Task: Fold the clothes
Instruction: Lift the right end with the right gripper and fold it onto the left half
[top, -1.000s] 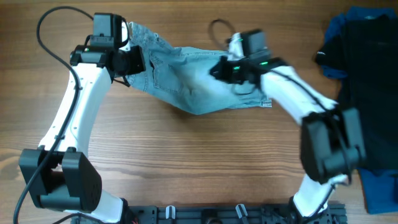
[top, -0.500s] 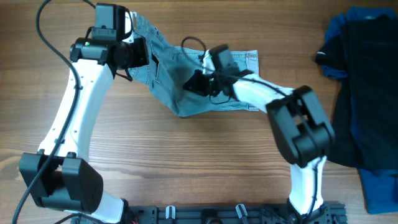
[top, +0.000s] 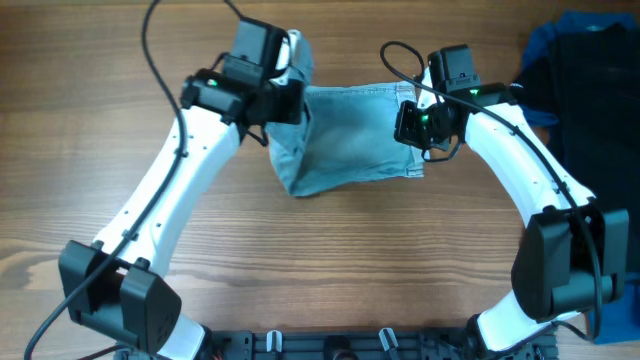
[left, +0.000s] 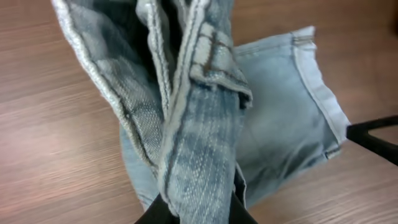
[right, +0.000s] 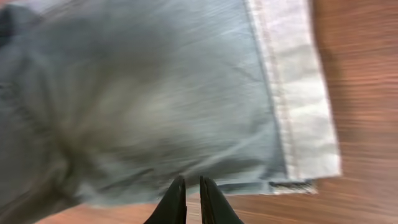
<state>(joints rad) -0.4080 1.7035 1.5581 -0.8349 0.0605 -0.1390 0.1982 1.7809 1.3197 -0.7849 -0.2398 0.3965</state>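
Note:
Next, my left gripper goes to the right in the overhead view, toward the hemmed edge, then across to the left, since the lifted end hangs bunched.
The light blue denim shorts lie at the back middle of the table, with their left part lifted. My left gripper is shut on a bunched fold of seams at that lifted end; in the left wrist view the denim hangs straight out of the jaws. My right gripper hovers over the shorts' right hemmed edge. In the right wrist view its fingers are shut with nothing between them, just above the lower edge of the cloth.
A black garment lies at the right edge of the table on top of a darker royal-blue garment. Bare wooden tabletop spreads in front of the shorts.
My left gripper has carried its end of the shorts to the right, doubling the cloth over. My right gripper has moved from the middle of the shorts out to their right hem.

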